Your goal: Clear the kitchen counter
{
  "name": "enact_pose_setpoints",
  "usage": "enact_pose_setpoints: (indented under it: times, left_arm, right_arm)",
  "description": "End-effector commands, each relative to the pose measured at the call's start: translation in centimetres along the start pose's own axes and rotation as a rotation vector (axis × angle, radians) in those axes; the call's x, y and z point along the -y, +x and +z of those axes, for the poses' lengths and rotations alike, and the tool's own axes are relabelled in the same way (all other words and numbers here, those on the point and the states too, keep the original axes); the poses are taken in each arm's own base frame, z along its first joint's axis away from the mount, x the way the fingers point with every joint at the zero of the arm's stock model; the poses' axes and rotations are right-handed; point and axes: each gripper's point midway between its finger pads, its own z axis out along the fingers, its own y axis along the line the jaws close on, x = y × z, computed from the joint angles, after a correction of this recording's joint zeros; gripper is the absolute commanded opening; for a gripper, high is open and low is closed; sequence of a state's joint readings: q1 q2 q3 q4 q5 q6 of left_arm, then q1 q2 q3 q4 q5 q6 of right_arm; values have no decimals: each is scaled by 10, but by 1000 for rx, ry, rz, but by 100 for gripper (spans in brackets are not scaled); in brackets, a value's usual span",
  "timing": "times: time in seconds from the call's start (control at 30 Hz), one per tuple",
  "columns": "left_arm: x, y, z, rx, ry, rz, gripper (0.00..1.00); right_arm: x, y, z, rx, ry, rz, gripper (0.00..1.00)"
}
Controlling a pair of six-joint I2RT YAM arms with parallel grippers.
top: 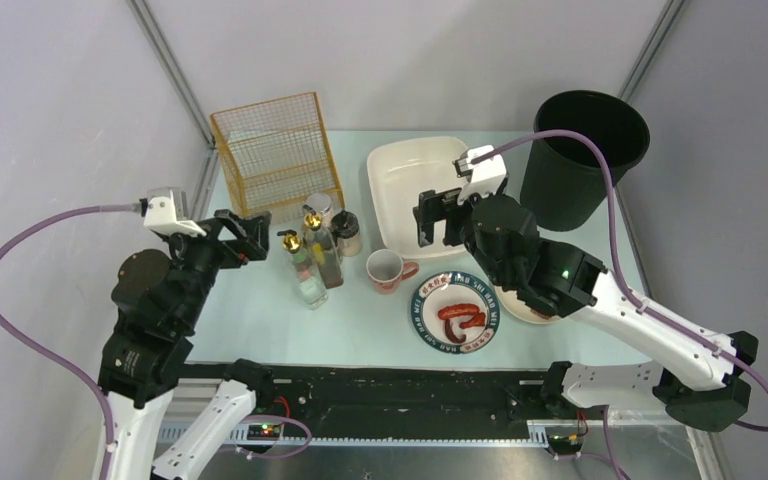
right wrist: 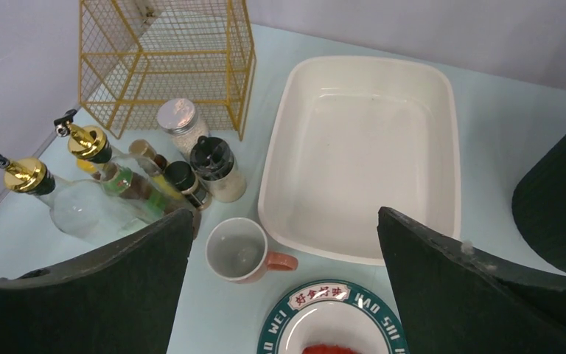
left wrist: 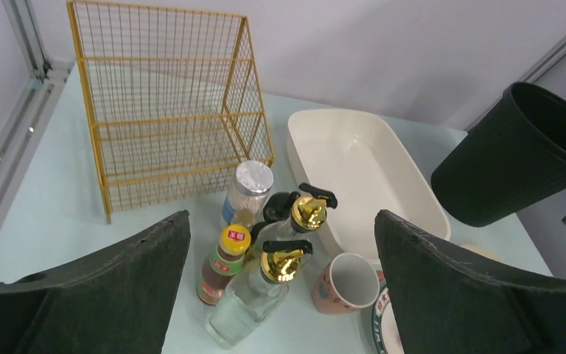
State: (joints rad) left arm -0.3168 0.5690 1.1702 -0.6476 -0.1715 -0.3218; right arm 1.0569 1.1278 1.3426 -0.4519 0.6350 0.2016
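My left gripper will move down and across onto the near glass bottle's neck [top: 295, 251] [left wrist: 268, 276] next, because that neck is below my gripper and to its right in the top view.
The pale mint-blue kitchen counter [top: 260, 310] holds a cluster of bottles: a clear glass bottle with a gold pourer [top: 310, 285], a second gold-pourer bottle [top: 325, 250], a silver-lidded jar [top: 320, 207] and a black-lidded shaker [top: 347, 232]. A yellow-capped sauce bottle [left wrist: 221, 262] stands among them. A pink mug [top: 388, 270] stands beside a teal-rimmed plate [top: 425, 300] with red food [top: 460, 315]. My left gripper [top: 245, 238] is open and empty, left of the bottles. My right gripper [top: 438, 218] is open and empty above the basin's near edge.
A yellow wire rack [top: 275, 150] stands at the back left. A white basin [top: 375, 170] sits at the back centre, empty. A black bin [top: 580, 150] stands at the back right. Grey rails frame the counter.
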Motion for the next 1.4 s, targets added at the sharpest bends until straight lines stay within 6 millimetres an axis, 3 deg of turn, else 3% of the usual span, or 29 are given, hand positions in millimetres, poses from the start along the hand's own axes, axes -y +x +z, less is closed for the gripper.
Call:
enact_pose_setpoints:
  times: [0.0,0.33,0.57,0.93,1.17,1.37]
  left_arm:
    - [4,21,0,-56,28,-49,98]
    - [8,54,-10,-104,94,-90,98]
    - [0,91,-1,-190,58,-129,98]
    - [-30,119,18,-227,-122,-125,98]
    - [-25,134,31,-262,-138,-53,98]
    - [-27,137,41,-249,-197,18,92]
  right_arm:
    - [13,-21,-11,44,49,-3,100]
    - [-10,-1,-8,-7,-48,-121,100]
    - [-31,8,-8,-11,-159,-118,97]
    - [-40,22,-5,-45,-202,-117,97]
    - [-43,32,-2,-70,-211,-139,97]
    - [-47,41,0,-91,-229,-148,97]
